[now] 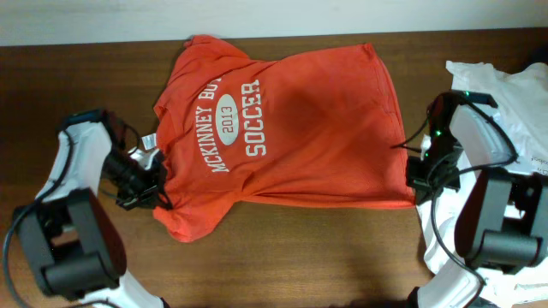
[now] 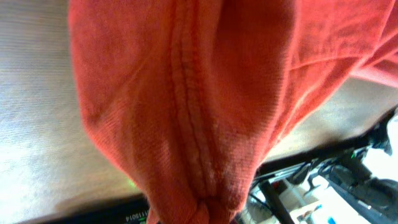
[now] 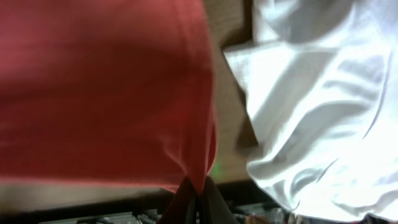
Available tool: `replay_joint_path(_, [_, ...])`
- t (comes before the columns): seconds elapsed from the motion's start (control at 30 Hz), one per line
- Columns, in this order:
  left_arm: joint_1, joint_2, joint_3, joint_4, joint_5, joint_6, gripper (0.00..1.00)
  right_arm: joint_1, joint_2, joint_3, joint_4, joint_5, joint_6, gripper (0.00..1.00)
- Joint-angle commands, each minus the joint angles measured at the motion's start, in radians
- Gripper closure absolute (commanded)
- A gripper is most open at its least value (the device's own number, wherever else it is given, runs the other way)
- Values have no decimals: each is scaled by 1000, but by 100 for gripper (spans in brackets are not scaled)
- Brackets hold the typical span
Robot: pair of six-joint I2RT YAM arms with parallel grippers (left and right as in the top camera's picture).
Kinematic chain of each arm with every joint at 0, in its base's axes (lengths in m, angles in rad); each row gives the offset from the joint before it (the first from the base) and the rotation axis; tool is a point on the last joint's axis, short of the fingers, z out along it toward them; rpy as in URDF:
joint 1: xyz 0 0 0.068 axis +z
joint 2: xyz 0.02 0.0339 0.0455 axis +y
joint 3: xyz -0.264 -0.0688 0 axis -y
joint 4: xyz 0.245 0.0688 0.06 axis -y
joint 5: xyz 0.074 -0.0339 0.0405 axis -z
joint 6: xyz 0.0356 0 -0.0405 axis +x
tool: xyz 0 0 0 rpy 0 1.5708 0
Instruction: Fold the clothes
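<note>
The shirt's near side is unfolded, so my left gripper needs to lift the shirt's held corner outward, then lower it onto the shirt's edge by the white tag point(image 1: 163, 152) and release.
An orange-red T-shirt point(image 1: 300, 128) with white "McKinney Boyd 2013 Soccer" print lies spread on the wooden table. My left gripper point(image 1: 157, 195) is shut on the shirt's left side near a sleeve; in the left wrist view bunched orange fabric point(image 2: 186, 124) with a seam fills the middle of the frame and hides the jaws. My right gripper point(image 1: 413, 184) is shut on the shirt's right bottom corner, and the right wrist view shows the orange cloth point(image 3: 106, 93) pinched between the fingertips point(image 3: 198, 190). White T-shirts point(image 1: 522, 94) lie heaped at the right edge, and they show in the right wrist view point(image 3: 317, 106) too.
The brown wooden table point(image 1: 300, 257) runs to a pale wall at the back. A small white tag point(image 1: 150, 139) shows by the shirt's left edge. Both arm bases point(image 1: 68, 257) stand at the front corners.
</note>
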State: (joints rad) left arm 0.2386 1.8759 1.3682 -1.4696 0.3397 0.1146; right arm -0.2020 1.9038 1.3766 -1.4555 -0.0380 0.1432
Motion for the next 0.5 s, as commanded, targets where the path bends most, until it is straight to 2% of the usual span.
replay_joint_path(0.0, [67,-181,-56,26,-25,-46,100,-64,-131,-82,21,16,31,96])
replay_joint_path(0.1, [134,-326,-127,29,-30,-62,100,-159,-289,-129,21,12,29,96])
replay_joint_path(0.33, [144,-458,-158,-57,-31,-62,100,-162,-447,-129,-51,12,19,96])
replay_joint_path(0.47, [144,-483,-158,59,-21,-104,100,-155,-457,-129,57,-62,-1,96])
